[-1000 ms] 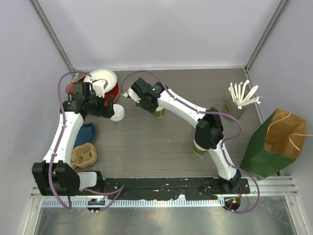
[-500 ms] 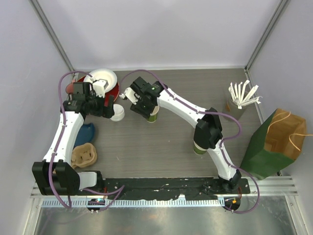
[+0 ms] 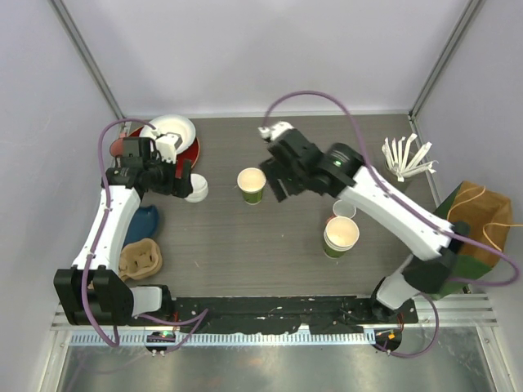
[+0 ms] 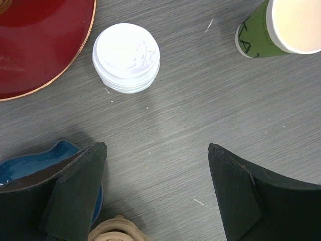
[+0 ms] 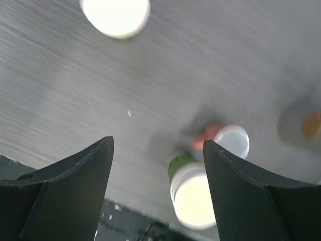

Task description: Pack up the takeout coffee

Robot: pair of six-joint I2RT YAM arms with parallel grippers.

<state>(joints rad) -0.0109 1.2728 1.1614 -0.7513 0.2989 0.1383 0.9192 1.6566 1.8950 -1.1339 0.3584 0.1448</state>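
Next, my right gripper moves back and down, away from the lone cup, to the stacked green cups standing open-topped. It then closes on the side (image 3: 326,233) (image 5: 176,200) of their rims that faces the middle of the table.
A green paper cup (image 3: 251,185) with a pale cream inside stands lidless mid-table, also at the left wrist view's top right (image 4: 281,30) and blurred in the right wrist view (image 5: 115,15). A stack of white plastic lids (image 3: 196,189) (image 4: 126,57) lies to its left. No lidded takeout coffee is in view. My right gripper (image 3: 273,175) (image 5: 158,143) hangs open and empty just right of the cup, apart from it. My left gripper (image 3: 181,176) (image 4: 156,160) is open and empty, raised beside the lids.
Stacked green cups (image 3: 341,235) (image 5: 193,196) stand by a small pink-handled mug (image 3: 343,210) (image 5: 231,141). A red plate (image 3: 193,152) holding a white bowl, a blue dish (image 3: 145,220) and a beige carrier (image 3: 140,260) sit left. A green paper bag (image 3: 476,206) and a stirrer holder (image 3: 404,163) stand right.
My right gripper opened, let go of the green cup and drew back up and to the right. The cup now stands alone. The left arm barely moved.
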